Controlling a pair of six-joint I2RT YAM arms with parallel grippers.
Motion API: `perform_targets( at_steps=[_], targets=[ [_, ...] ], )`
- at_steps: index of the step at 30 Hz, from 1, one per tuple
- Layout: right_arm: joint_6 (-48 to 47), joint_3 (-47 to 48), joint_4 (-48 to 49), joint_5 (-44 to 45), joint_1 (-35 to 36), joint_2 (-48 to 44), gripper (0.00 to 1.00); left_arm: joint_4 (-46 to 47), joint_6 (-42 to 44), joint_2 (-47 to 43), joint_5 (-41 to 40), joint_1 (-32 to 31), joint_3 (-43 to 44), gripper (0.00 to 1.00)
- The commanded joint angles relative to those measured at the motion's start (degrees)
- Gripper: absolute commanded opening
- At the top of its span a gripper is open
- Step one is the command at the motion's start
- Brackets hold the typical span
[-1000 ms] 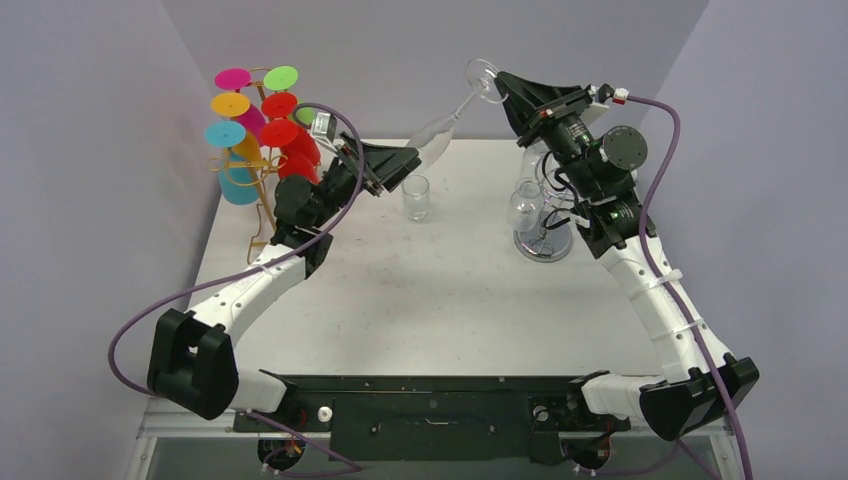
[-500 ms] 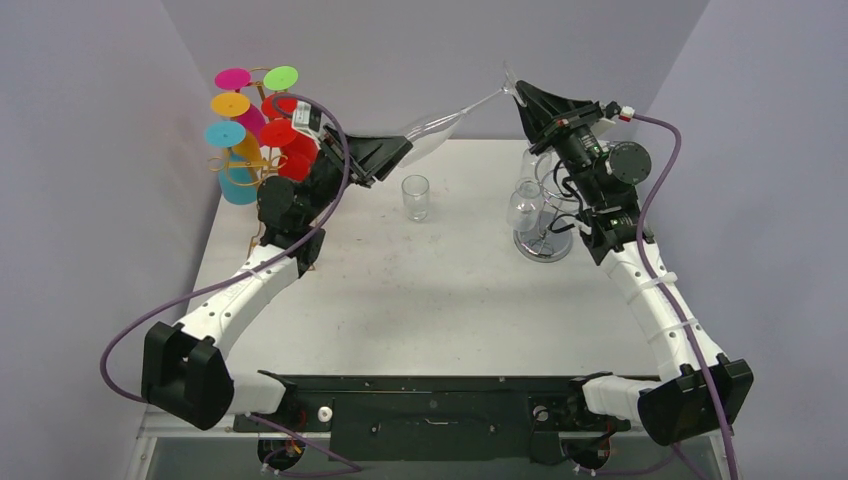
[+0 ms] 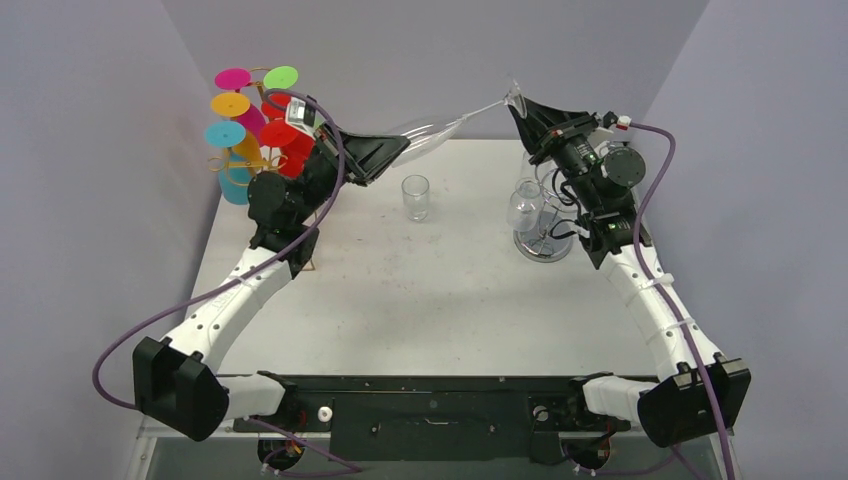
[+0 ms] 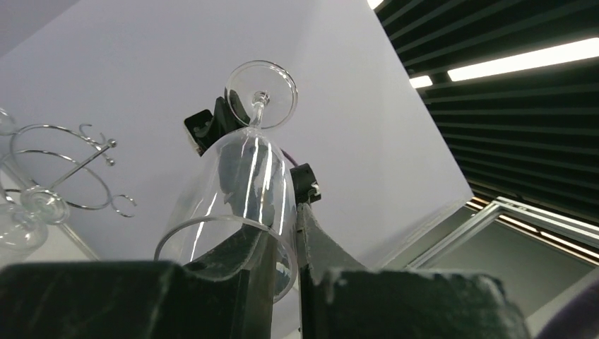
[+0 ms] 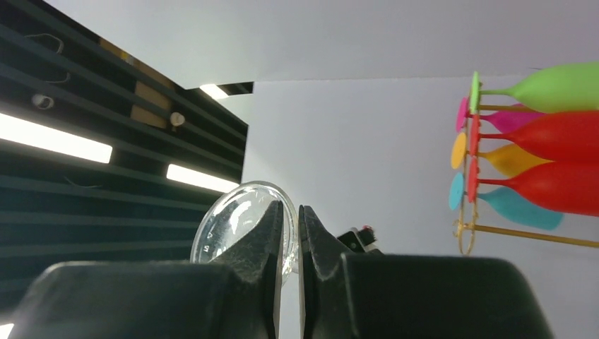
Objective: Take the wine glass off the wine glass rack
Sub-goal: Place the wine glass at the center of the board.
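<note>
The wine glass lies almost level, so I should tip my left gripper fingers-down and lower it to release on the bare tabletop (image 3: 385,226) beside the tumbler.
A clear wine glass (image 3: 432,131) hangs in the air over the table's far edge, lying almost level. My left gripper (image 3: 393,150) is shut on the rim of its bowl (image 4: 240,187), one finger inside the bowl and one outside. My right gripper (image 3: 522,104) is shut on its round foot (image 5: 229,227), pinching the foot's edge between the fingers. The stem spans the gap between the two grippers. The chrome wire wine glass rack (image 3: 545,236) stands on the table at the right under my right arm, with clear glasses hanging on it; it also shows in the left wrist view (image 4: 67,169).
A small clear tumbler (image 3: 416,197) stands upright on the table below the held glass. A gold rack with several coloured plastic wine glasses (image 3: 262,125) stands at the far left, close behind my left arm. Grey walls close in the table on three sides.
The left gripper closed on the rim while the right gripper kept hold of the glass. It has swung from steeply tilted to almost level. The left gripper rose and moved left; the right gripper dropped slightly and shifted right.
</note>
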Motion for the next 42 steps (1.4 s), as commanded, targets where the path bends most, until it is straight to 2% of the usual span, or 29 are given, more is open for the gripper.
perform_targets(
  at_steps=[1,5,8,9,11,13,17,20,25,34,42],
  targets=[
    [-11.83,3.99,-8.27,-1.98,-0.63,-3.26,0.0,-10.51,9.91,-4.56,1.59,-0.49,4.34,0.0],
    [-18.52,5.75,-15.07,-2.34,-2.12,-4.46,0.0,-23.71,19.05,-7.26,-0.05,-0.49,7.21,0.0],
    [-22.37,6.62,-17.83,-2.9,-3.18,-4.79,0.21,-34.4,25.04,-8.39,-0.9,-0.49,11.21,0.0],
    [-23.2,7.31,-19.48,-3.03,-3.78,-4.94,0.32,-36.46,28.13,-8.49,-1.14,-0.49,12.13,0.0],
    [-26.4,9.05,-23.25,-2.95,-4.73,-5.1,0.45,-45.91,32.68,-8.76,-2.08,-0.49,15.08,0.0],
    [-31.9,11.56,-28.55,-2.16,-5.63,-5.49,0.55,-52.87,36.93,-8.95,-3.19,-0.49,17.67,0.0],
    [-42.55,18.69,-41.13,2.45,-6.86,-5.94,0.65,-67.79,45.81,-8.3,-6.83,-0.57,24.12,0.0],
    [-50.33,27.36,-51.98,6.28,-7.18,-4.66,0.68,-77.61,52.66,-6.31,-9.94,-0.97,29.43,0.0],
    [-59.9,35.42,-61.3,9.48,-7.15,-2.18,0.71,-90.35,59.17,-3.12,-17.8,-2.8,33.25,0.0],
    [-68.05,39.55,-68.21,13.48,-7.82,1.26,0.77,-103.14,67.51,7.32,-32.42,-8.87,39.53,0.0],
    [-70.47,39.44,-69.94,9.94,-13.41,1.17,0.78,-107.22,70.92,18.29,-35.49,-9.03,45.32,0.0]
  ],
)
